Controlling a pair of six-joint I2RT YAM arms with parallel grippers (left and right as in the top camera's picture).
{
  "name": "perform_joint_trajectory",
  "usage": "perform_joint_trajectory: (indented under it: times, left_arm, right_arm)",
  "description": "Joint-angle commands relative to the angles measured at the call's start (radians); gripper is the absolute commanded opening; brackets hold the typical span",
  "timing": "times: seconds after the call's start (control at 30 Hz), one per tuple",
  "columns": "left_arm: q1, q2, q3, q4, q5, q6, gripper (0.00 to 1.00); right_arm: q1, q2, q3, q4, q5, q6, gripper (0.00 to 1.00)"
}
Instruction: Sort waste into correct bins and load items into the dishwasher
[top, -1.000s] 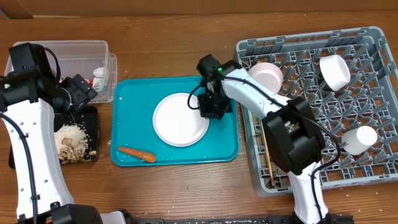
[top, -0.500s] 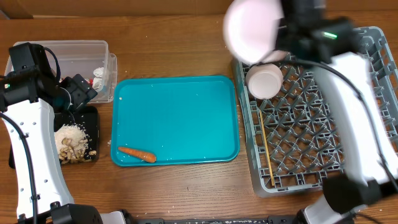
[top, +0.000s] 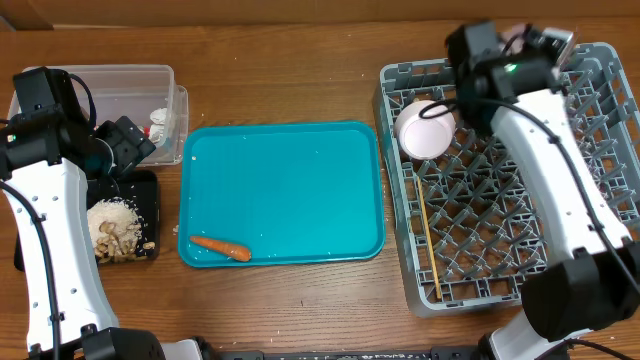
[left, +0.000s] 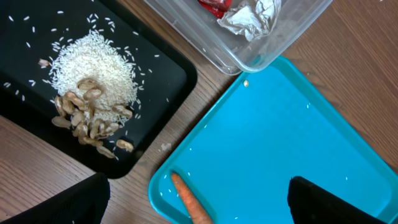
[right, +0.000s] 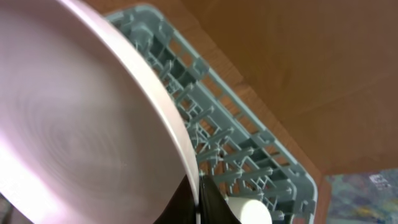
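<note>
The rack's wires (top: 467, 156) beside the white bowl are empty, so the robot's right gripper will go down, set the on-edge plate between them and let go of the plate's rim.
My right gripper (top: 532, 42) is shut on the rim of the round white plate (right: 74, 124) and holds it on edge over the back of the grey dish rack (top: 600, 60); the fingers (right: 199, 194) pinch the rim. One white bowl (top: 425, 131) and the chopsticks (top: 431, 250) lie in the rack. A white cup (right: 249, 213) shows below the plate. My left gripper (top: 125, 150) is open and empty (left: 199, 200) over the black tray by the clear tub. Rice with brown bits (top: 115, 225) lies in the black tray (left: 174, 74). The red wrapper (left: 214, 6) and foil (left: 252, 15) are in the clear tub (top: 120, 80).
The teal serving tray (top: 290, 190) sits in the middle with only the carrot (top: 220, 246) at its front left. The right arm hides much of the rack's right side. Bare wooden table shows along the front edge.
The right gripper took the plate off the teal tray, lifted it high, then carried it on edge over the rack's back. The left arm has not moved.
</note>
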Motion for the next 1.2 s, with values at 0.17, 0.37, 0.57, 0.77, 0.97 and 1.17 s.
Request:
perform_joint_trajectory:
  times: [0.17, 0.37, 0.57, 0.77, 0.97, 1.17]
  left_arm:
    - [0.004, -0.005, 0.006, 0.0, -0.006, 0.02, 0.93]
    - [0.004, -0.005, 0.006, 0.0, -0.007, 0.02, 0.93]
    - [0.004, -0.005, 0.006, -0.003, -0.007, 0.02, 0.93]
    - [0.004, -0.005, 0.006, -0.005, -0.006, 0.02, 0.94]
    - [0.004, -0.005, 0.006, -0.006, -0.007, 0.021, 0.94]
    - [0.004, -0.005, 0.006, -0.006, -0.006, 0.02, 0.96]
  right_arm:
    - [0.004, -0.007, -0.214, 0.107, 0.055, 0.058, 0.04]
    - [0.042, -0.008, -0.214, 0.124, -0.083, 0.056, 0.04]
    - [0.191, -0.01, -0.214, 0.131, -0.417, 0.054, 0.65]
    - [0.223, -0.062, -0.163, 0.131, -0.418, 0.054, 0.76]
    - [0.218, -0.162, -0.004, 0.203, -0.717, -0.238, 0.88]
    - [0.226, -0.148, 0.024, 0.268, -1.314, -0.48, 0.88]
